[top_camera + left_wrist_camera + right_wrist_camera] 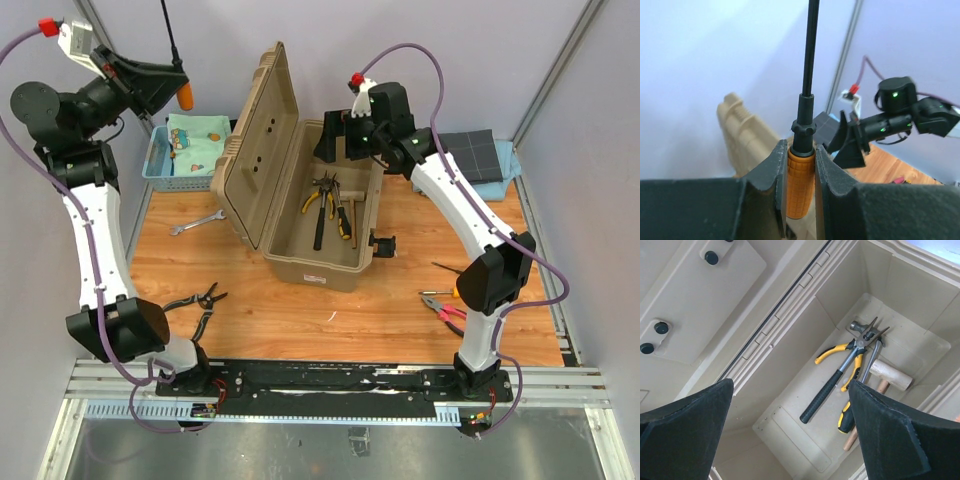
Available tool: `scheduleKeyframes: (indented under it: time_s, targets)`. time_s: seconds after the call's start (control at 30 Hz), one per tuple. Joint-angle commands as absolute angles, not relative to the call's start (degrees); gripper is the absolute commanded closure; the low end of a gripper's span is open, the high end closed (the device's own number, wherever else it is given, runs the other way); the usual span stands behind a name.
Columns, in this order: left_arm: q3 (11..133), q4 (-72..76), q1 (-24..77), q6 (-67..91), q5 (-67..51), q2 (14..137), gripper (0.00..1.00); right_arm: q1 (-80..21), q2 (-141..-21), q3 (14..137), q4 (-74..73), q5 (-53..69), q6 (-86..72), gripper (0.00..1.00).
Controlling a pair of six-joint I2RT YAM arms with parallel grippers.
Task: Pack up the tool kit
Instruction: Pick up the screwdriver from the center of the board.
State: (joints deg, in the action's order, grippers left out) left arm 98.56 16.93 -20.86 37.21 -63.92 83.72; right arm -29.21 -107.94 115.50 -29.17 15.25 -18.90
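The orange handle's loose lower end (185,97) lies to my right gripper's left in the top view, so I need to lift and tilt the open fingers up toward it.
The tan toolbox (322,255) stands open mid-table, its lid (255,150) leaning back to the left. On its floor lie yellow-handled pliers (840,349), a black-handled hammer (832,387), a wooden mallet (890,375) and a yellow-and-black screwdriver (844,421). My left gripper (180,85) is raised high at the far left, shut on an orange-handled screwdriver (800,185) whose black shaft points up. My right gripper (790,385) hovers open over the box's far end (340,145) with nothing between its fingers.
On the wood lie a wrench (195,224), black pliers (205,298) and red-handled pliers (445,308). A blue mesh basket of patterned cloth (185,145) sits at the back left. A folded dark grey cloth (480,155) lies at the back right.
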Motion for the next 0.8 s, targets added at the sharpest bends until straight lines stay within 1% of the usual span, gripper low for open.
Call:
scheduleKeyframes:
  time_s: [0.0, 0.23, 0.53, 0.77]
  targets:
    - [104.3, 24.4, -17.6, 43.6, -61.8, 86.3, 1.00, -28.1, -105.8, 115.9, -25.6, 18.5, -17.6, 0.00]
    - [108.8, 24.5, -8.7, 45.3, -63.2, 91.6, 1.00, -28.2, -100.7, 109.3, -14.7, 25.5, -17.6, 0.00]
    - [107.1, 24.5, 3.4, 44.7, -61.1, 95.0, 1.00, -28.1, -93.7, 103.0, -4.1, 28.2, -16.2, 0.00]
    - [105.7, 24.5, 10.9, 43.6, -59.7, 96.6, 1.00, -28.1, -91.2, 100.5, 0.4, 30.8, -17.0, 0.02]
